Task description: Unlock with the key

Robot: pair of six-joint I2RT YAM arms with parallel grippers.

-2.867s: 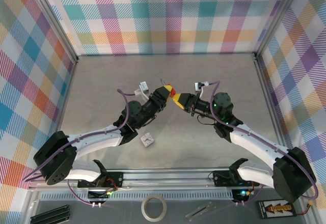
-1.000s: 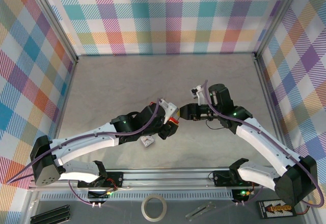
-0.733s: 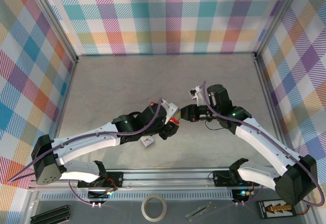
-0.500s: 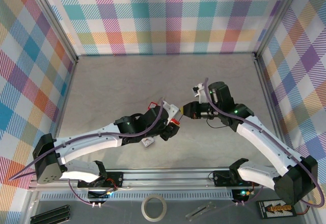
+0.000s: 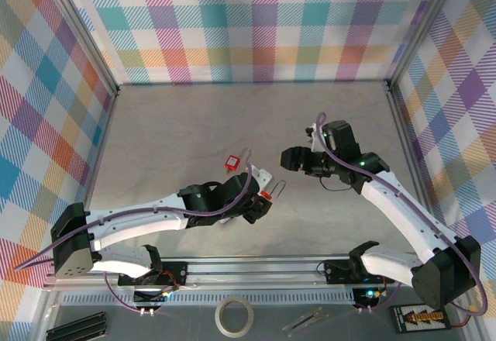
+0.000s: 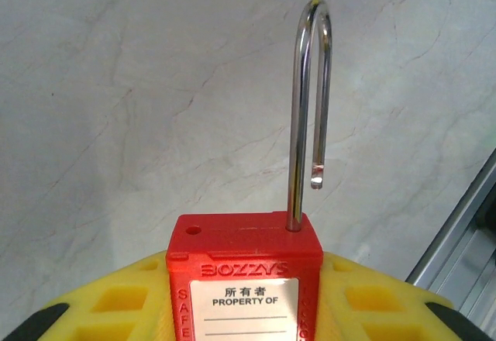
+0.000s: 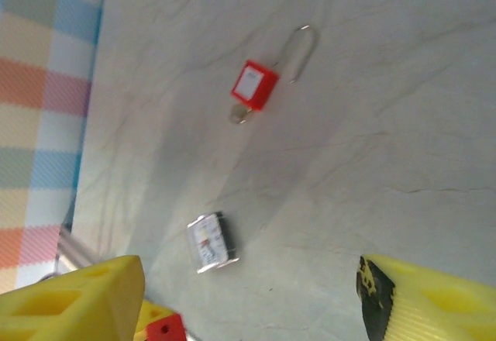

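I should carry the red padlock down onto the tabletop near the second padlock with my left gripper next, then release it, because its steel shackle is already open.
My left gripper is shut on a red padlock, with its yellow fingers on either side of the body. The steel shackle stands open, its free end clear of the body. From above, this padlock is held low near the table's front middle. My right gripper is open, apart from it to the upper right, with nothing between its fingers. A second red padlock lies on the table. A small metal piece at its base may be the key.
A small white box lies on the table by the left arm. Plaid walls close in the left, back and right sides. An aluminium rail runs along the front edge, and a tape roll sits beyond it.
My right gripper has opened and drawn back to the right, away from the held padlock. The left arm has carried that padlock nearer the front. The second padlock on the table has come into sight.
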